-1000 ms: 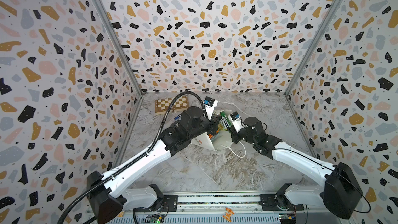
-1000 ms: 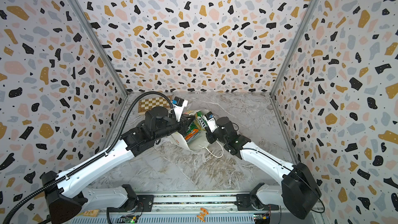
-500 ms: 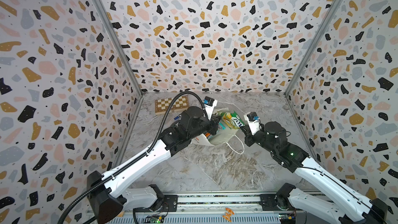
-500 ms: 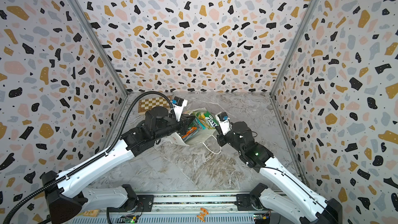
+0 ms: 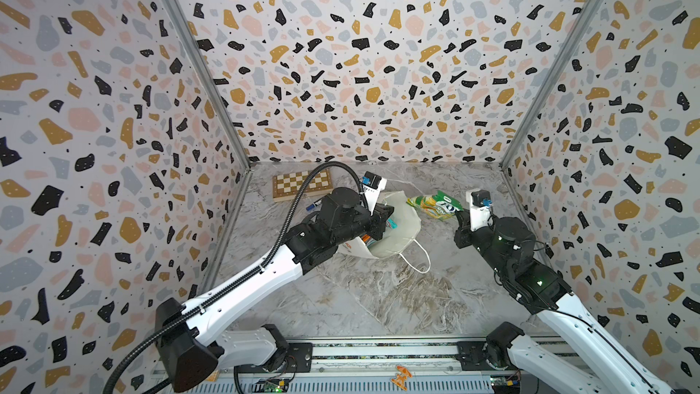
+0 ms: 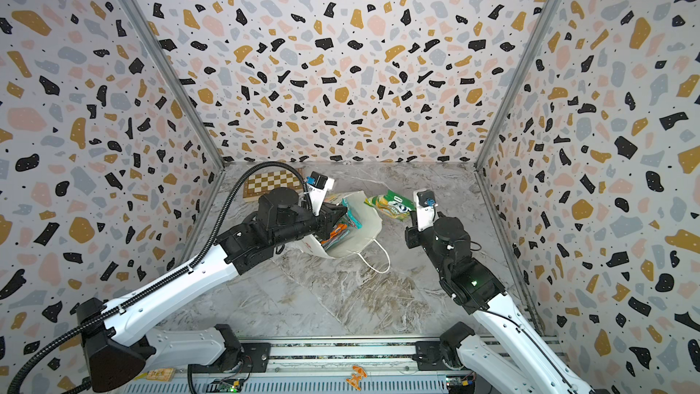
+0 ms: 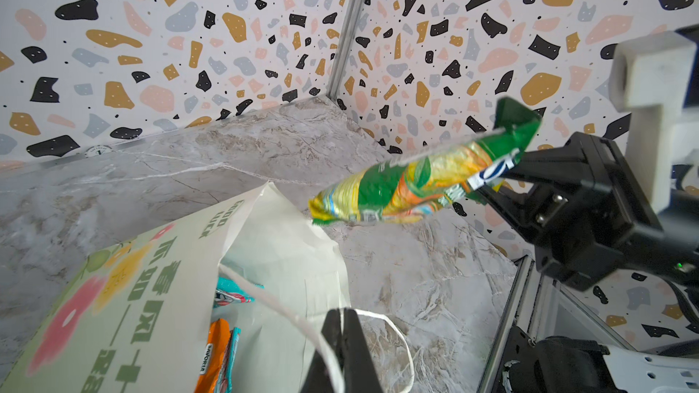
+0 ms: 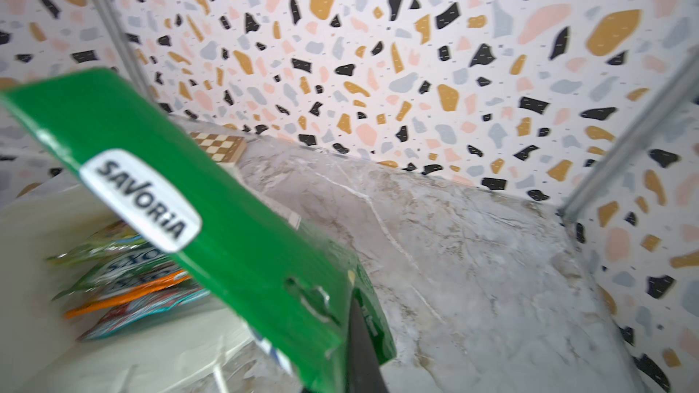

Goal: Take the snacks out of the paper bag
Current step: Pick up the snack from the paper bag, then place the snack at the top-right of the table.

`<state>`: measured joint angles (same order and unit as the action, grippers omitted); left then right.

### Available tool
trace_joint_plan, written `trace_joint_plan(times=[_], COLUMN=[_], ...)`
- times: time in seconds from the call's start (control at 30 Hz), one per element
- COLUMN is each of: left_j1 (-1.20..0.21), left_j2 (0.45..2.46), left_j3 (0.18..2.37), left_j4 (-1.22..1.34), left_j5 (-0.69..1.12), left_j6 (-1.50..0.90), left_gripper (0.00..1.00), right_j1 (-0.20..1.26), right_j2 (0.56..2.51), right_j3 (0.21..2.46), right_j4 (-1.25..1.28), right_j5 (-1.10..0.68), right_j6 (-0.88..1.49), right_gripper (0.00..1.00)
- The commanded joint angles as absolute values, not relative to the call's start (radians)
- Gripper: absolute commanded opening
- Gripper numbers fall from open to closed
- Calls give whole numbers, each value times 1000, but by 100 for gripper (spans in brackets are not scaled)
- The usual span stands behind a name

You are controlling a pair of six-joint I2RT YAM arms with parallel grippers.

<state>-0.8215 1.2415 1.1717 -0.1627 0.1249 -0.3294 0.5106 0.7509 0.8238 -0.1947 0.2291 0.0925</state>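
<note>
The part of the marble beside the bag's opening is clear, so my right gripper will next tilt, bring the held packet down onto the bare marble (image 5: 439, 222) (image 8: 422, 283) there and then let go of the packet's corner.
The white paper bag (image 5: 403, 221) (image 6: 365, 217) lies tipped on the marble table, its mouth toward the right arm. My left gripper (image 7: 342, 334) (image 5: 386, 217) is shut on the bag's white cord handle at the rim. Several snacks stay inside: an orange packet (image 7: 213, 353), a teal packet (image 7: 230, 294), and others (image 8: 136, 285). My right gripper (image 5: 460, 217) (image 6: 411, 227) (image 8: 350, 319) is shut on the end of a green-yellow snack packet (image 5: 433, 204) (image 7: 416, 183) (image 8: 227, 221). It holds that packet in the air just right of the bag's mouth.
A wooden chessboard (image 5: 301, 183) (image 6: 272, 181) lies at the back left by the wall. A small blue-tipped pen (image 5: 314, 205) lies in front of it. The bag's other cord handle (image 5: 416, 259) loops onto the table. Patterned walls close three sides.
My right gripper has drawn the green-yellow packet out of the bag's mouth and carried it to the right. The left arm has kept its hold and place.
</note>
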Motion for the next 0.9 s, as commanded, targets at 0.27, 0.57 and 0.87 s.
trace_joint_plan(times=[0.27,0.57,0.87], left_j1=[-837,-842,-842], left_j2=[1242,1240,1235], left_j3=[1203,1204,1200], left_j4=[-123,-124,-124], left_j5=[150,153,159], left_j6=[-319,-313,-301], left_gripper=[0,0,0], right_j1=[128,66,42], right_j2=[912,1172,1455], right_j3=[865,848,864], right_j4=[-156,41,253], right_j5=[-140,-328,-453], right_j6=[234,326,419], right_gripper=[0,0,0])
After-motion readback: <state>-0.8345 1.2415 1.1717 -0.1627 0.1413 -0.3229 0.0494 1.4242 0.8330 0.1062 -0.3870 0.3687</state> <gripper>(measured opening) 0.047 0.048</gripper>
